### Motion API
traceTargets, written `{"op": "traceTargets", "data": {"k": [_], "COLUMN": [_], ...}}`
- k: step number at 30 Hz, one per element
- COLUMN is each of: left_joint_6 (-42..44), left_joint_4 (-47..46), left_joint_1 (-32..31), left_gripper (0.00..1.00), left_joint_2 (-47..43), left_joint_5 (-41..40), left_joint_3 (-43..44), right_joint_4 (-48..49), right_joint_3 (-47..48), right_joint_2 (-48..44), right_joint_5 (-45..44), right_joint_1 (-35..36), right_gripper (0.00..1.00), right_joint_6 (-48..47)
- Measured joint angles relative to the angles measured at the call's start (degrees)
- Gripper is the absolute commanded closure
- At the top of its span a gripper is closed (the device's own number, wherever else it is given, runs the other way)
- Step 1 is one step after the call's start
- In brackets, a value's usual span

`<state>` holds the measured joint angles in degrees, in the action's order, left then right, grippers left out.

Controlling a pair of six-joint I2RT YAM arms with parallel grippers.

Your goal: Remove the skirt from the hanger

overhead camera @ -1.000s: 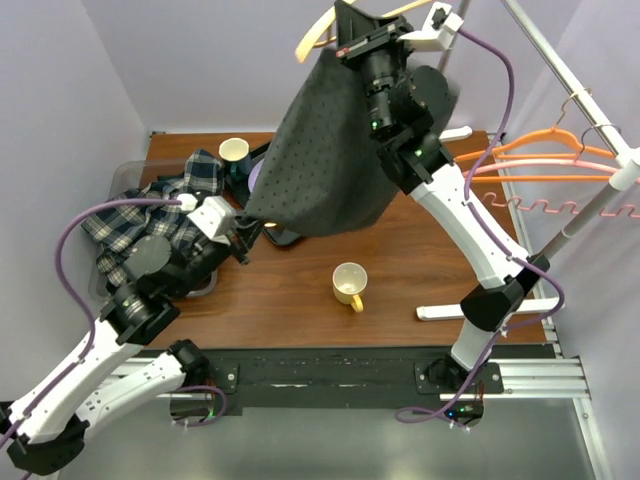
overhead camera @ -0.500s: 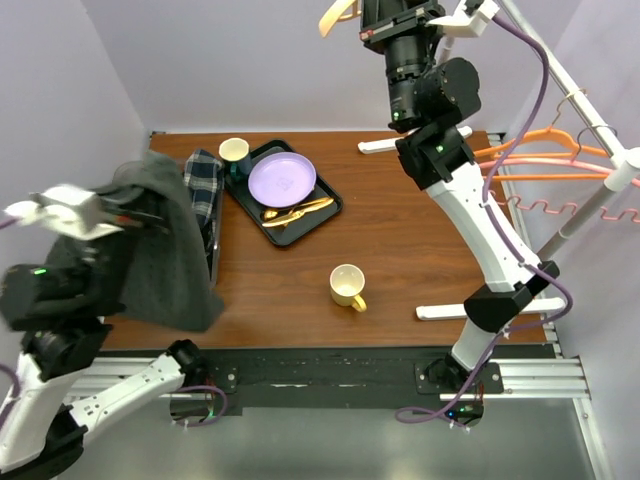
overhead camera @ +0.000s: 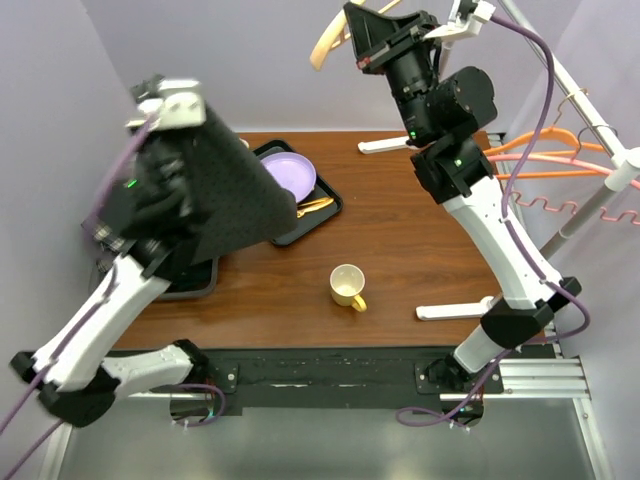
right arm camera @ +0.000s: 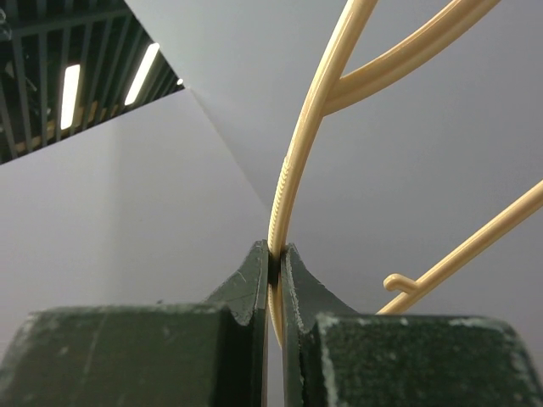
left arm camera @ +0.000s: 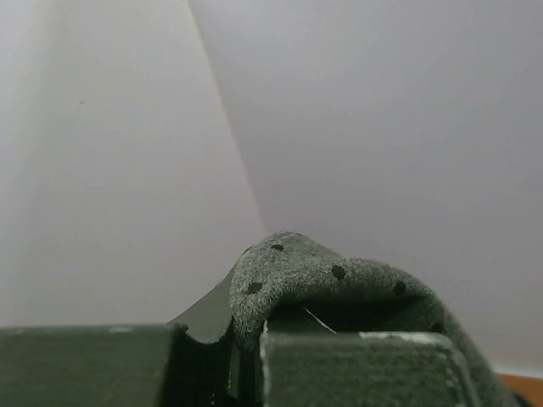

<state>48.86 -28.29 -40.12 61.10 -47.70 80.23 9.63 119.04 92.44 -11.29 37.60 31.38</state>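
Note:
My left gripper will next tilt down, lower the skirt [overhead camera: 225, 195] into the bin [overhead camera: 190, 281] and release it, since the bin is below the gripper and the skirt is clear of the hanger.
The dark grey dotted skirt [overhead camera: 225, 195] hangs from my left gripper [overhead camera: 172, 100], raised high over the table's left side. In the left wrist view the skirt's fabric [left arm camera: 322, 275] is pinched in my left gripper [left arm camera: 246, 339], which is shut on it. My right gripper [overhead camera: 362, 35] is raised at the top centre and is shut on the cream plastic hanger [overhead camera: 330, 42]. In the right wrist view the hanger's arm [right arm camera: 293, 182] runs up out of my right gripper [right arm camera: 276, 254]. The hanger is bare; the skirt is clear of it.
A black tray [overhead camera: 315, 212] with a purple plate [overhead camera: 290, 172] and gold cutlery lies at the back. A cream mug [overhead camera: 348, 285] stands mid-table. A clothes rack [overhead camera: 590, 95] with orange hangers [overhead camera: 545, 160] stands at the right. A bin edge [overhead camera: 195, 285] shows at the left.
The skirt came off the hanger and my left arm swung it down to the left, then lifted it high. My right gripper rose with the bare hanger.

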Motion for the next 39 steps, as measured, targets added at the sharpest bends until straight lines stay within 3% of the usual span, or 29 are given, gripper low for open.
{"op": "traceTargets", "data": {"k": [6,9,13,17,22,24,28,33,36,39], "left_joint_6": [-5.66,-7.32,-7.58,-5.29,6.62,7.13,-5.11,-26.49,-38.53,-46.16], "left_joint_4": [10.80,13.18,14.99,14.62,3.43,3.04,15.43,32.65,38.21,39.01], "left_joint_1": [19.15,24.72,27.96,28.72,28.96,29.16,30.47,38.05,45.38,49.16], "left_gripper": [1.00,1.00,1.00,1.00,1.00,1.00,1.00,1.00,1.00,1.00], "left_joint_2": [12.07,15.98,19.32,19.58,18.45,17.59,17.33,19.30,20.92,20.96], "left_joint_5": [-0.61,-2.75,-6.03,-9.62,-15.63,-16.48,-13.03,2.91,15.80,20.39], "left_joint_3": [9.79,16.85,24.20,25.68,19.12,14.84,8.70,5.40,5.01,1.53], "right_joint_4": [-0.74,-0.59,-0.33,0.70,1.18,1.22,1.57,1.25,0.94,0.39], "right_joint_3": [-6.69,-8.39,-10.95,-14.12,-18.91,-21.62,-25.90,-28.15,-29.46,-31.87], "right_joint_2": [-5.92,-7.87,-10.32,-12.41,-15.63,-17.55,-20.83,-23.12,-24.30,-26.05], "right_joint_5": [3.10,4.15,4.92,5.05,5.46,5.97,7.48,10.03,11.52,12.76], "right_joint_1": [0.04,0.04,0.07,0.13,0.17,0.15,0.20,0.20,0.22,0.22], "right_gripper": [1.00,1.00,1.00,1.00,1.00,1.00,1.00,1.00,1.00,1.00], "right_joint_6": [0.33,0.37,0.39,0.37,0.37,0.57,1.49,2.58,3.02,3.13]}}
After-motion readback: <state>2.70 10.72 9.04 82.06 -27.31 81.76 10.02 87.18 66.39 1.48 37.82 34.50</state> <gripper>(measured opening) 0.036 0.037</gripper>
